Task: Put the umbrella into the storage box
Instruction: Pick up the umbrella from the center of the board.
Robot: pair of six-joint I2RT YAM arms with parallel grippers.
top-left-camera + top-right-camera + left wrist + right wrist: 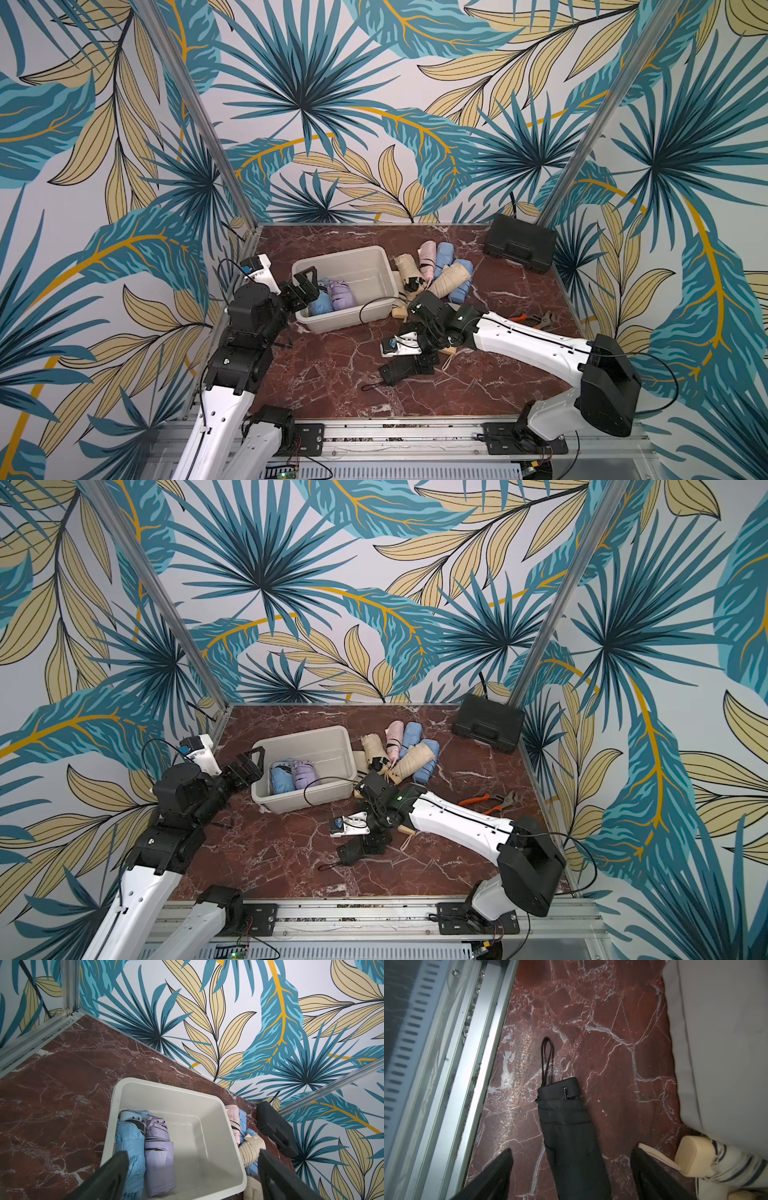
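Observation:
My right gripper is open, and its fingers are already on both sides of the black umbrella's fabric body (405, 367) (577, 1162) below it. It will go down onto that body next and close there.
A folded black umbrella (399, 372) (571, 1136) lies on the red marble table, its wrist loop toward the left. My right gripper (572, 1148) (419, 359) hangs over it, open, a finger on each side with a gap to the fabric. The off-white storage box (353, 318) (172, 1086) stands left of centre. Inside it a light blue umbrella (131, 1147) and a lilac umbrella (159, 1157) lie side by side. My left gripper (193, 1152) (305, 282) is open and empty above the box's left end.
A pile of beige, pink and blue folded umbrellas (436, 270) lies right of the box. A beige umbrella handle (689, 1155) sits close beside my right gripper. A black hard case (519, 243) is at the back right, and orange-handled pliers (532, 320) at the right.

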